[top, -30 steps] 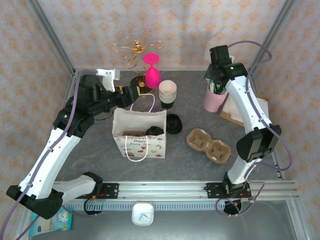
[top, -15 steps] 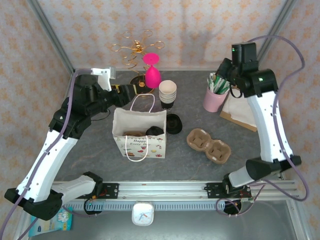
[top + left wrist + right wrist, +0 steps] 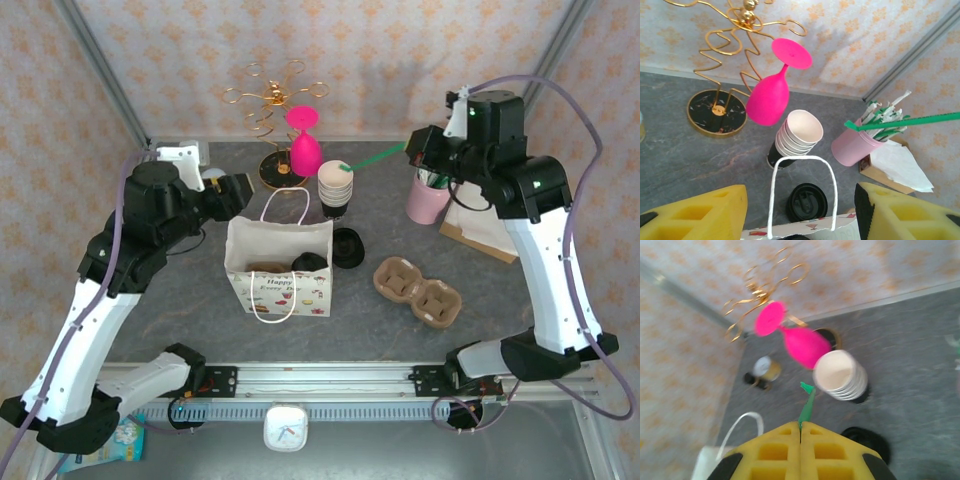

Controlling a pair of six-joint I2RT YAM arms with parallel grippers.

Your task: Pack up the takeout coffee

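The coffee already sits in the open gift bag, so the robot's right gripper will swing back over the bag's opening (image 3: 277, 246), tip down and release the straw.
The takeout coffee (image 3: 310, 262) shows as a black lid inside the white paper gift bag (image 3: 280, 275), beside brown moulded pulp (image 3: 268, 267). My left gripper (image 3: 235, 187) hovers behind the bag and is open. In its wrist view the yellow fingers (image 3: 695, 215) stand wide apart on either side of the bag's white handle (image 3: 802, 159) without touching it. My right gripper (image 3: 418, 150) is high at the back right, shut on a green straw (image 3: 375, 157) that points left towards the stack of cream cups (image 3: 335, 183). The straw (image 3: 807, 407) sticks out between the closed yellow fingers (image 3: 785, 450).
A loose black lid (image 3: 347, 247) lies just right of the bag. An empty brown cup carrier (image 3: 418, 290) lies right of the bag. A pink cup of straws (image 3: 430, 195) and napkins (image 3: 485, 225) stand at the back right. A gold rack (image 3: 272, 100) holds a pink glass (image 3: 305, 150).
The right gripper rose out of the pink cup with a green straw and swung left. The left arm drew back slightly to the left.
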